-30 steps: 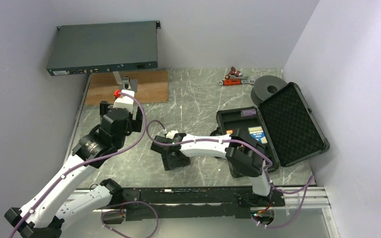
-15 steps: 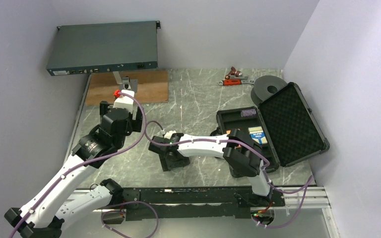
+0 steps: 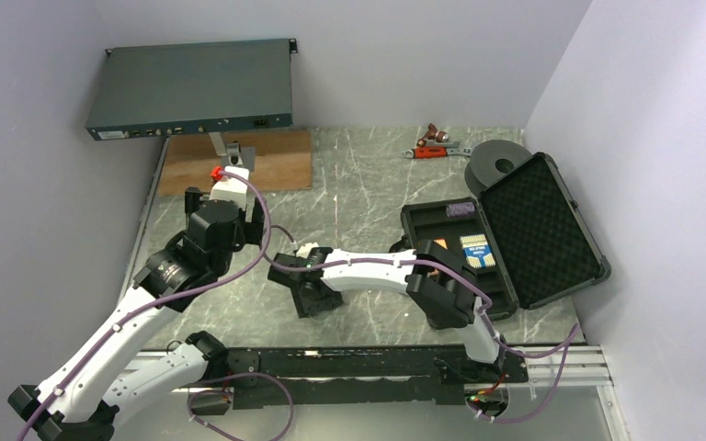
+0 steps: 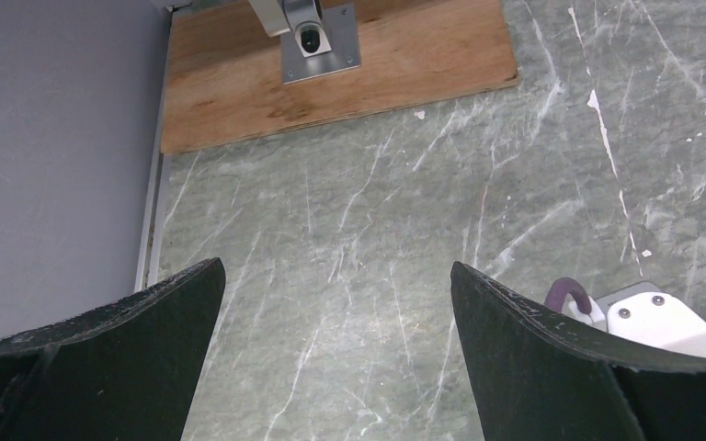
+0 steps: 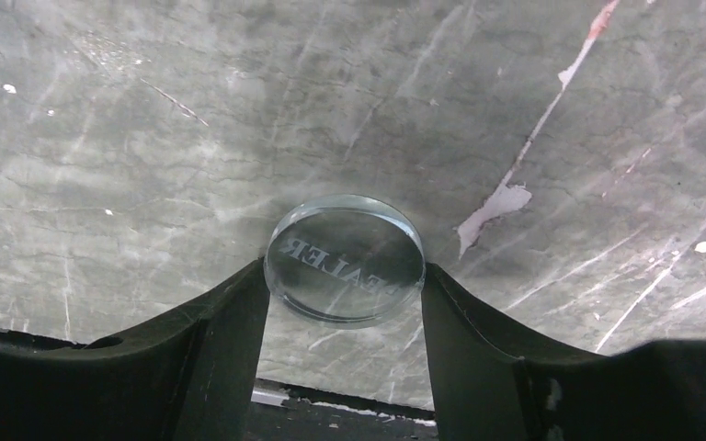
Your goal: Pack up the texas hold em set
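My right gripper will next move up and to the right in the top view, over the blue-white card box [image 3: 475, 250], whose top is bare for releasing the disc.
My right gripper [image 5: 344, 276] is shut on the clear disc [image 5: 345, 259], lettered "DEALER", pinching its edge between both fingertips just above the marble table. In the top view this gripper [image 3: 310, 292] is at the table's middle, left of the open black case [image 3: 538, 225]. The case tray holds a blue-white card box [image 3: 475, 250], a red card box [image 3: 438, 244] and a purple chip stack [image 3: 462, 209]. The blue disc and red triangle are not visible. My left gripper [image 4: 335, 276] is open and empty over bare marble; in the top view it [image 3: 244, 219] is near the wooden board.
A wooden board [image 3: 239, 161] with a metal bracket [image 4: 317, 41] lies at the back left under a grey rack unit [image 3: 193, 87]. A red-handled tool [image 3: 434, 144] and a black ring spool [image 3: 496, 163] lie at the back right. Walls close both sides.
My right arm has drawn the gripper with the clear disc a little to the left. The case's card boxes are less covered. The left arm has not moved.
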